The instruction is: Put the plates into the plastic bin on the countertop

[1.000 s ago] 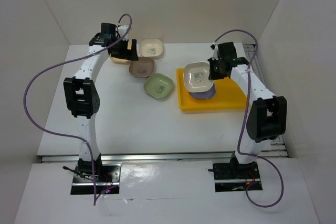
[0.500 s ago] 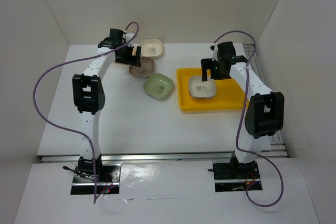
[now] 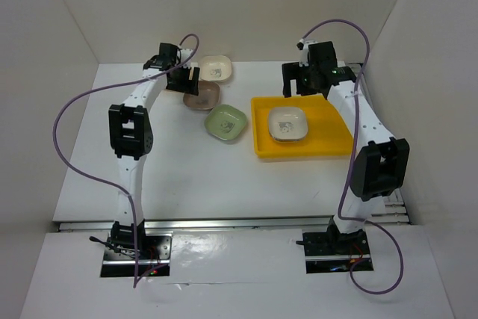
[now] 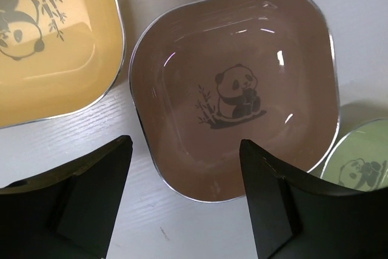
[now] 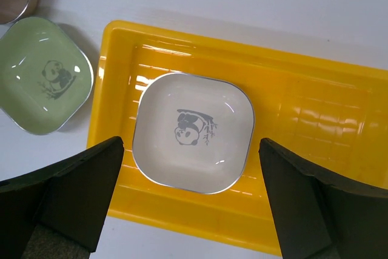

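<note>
The right gripper moves away from the bin (image 3: pixel 336 134) onto the brown plate's bin-side rim (image 3: pixel 219 95) next, since that plate lies to its left in the top view.
The plastic bin (image 3: pixel 336 134) (image 5: pixel 315 107) is bright yellow and holds a cream plate (image 3: pixel 287 123) (image 5: pixel 193 131). My right gripper (image 3: pixel 299 84) (image 5: pixel 191 144) hangs open above that plate, touching nothing. On the countertop (image 3: pixel 187 162) lie a brown plate (image 3: pixel 203 95) (image 4: pixel 233 95), a green plate (image 3: pixel 226 122) (image 4: pixel 357 162) (image 5: pixel 45 83) and another cream plate (image 3: pixel 216 69). A yellow plate (image 4: pixel 48 40) shows in the left wrist view. My left gripper (image 3: pixel 183 80) (image 4: pixel 185 147) is open low over the brown plate's near rim, one finger on each side.
White walls close in the countertop at the back and on both sides. The loose plates lie close together at the back left, with the brown plate's rim nearly touching the yellow and green ones. Purple cables loop off both arms.
My right gripper opened, left the cream plate in the bin and drew up and back. My left gripper moved down over the brown plate.
</note>
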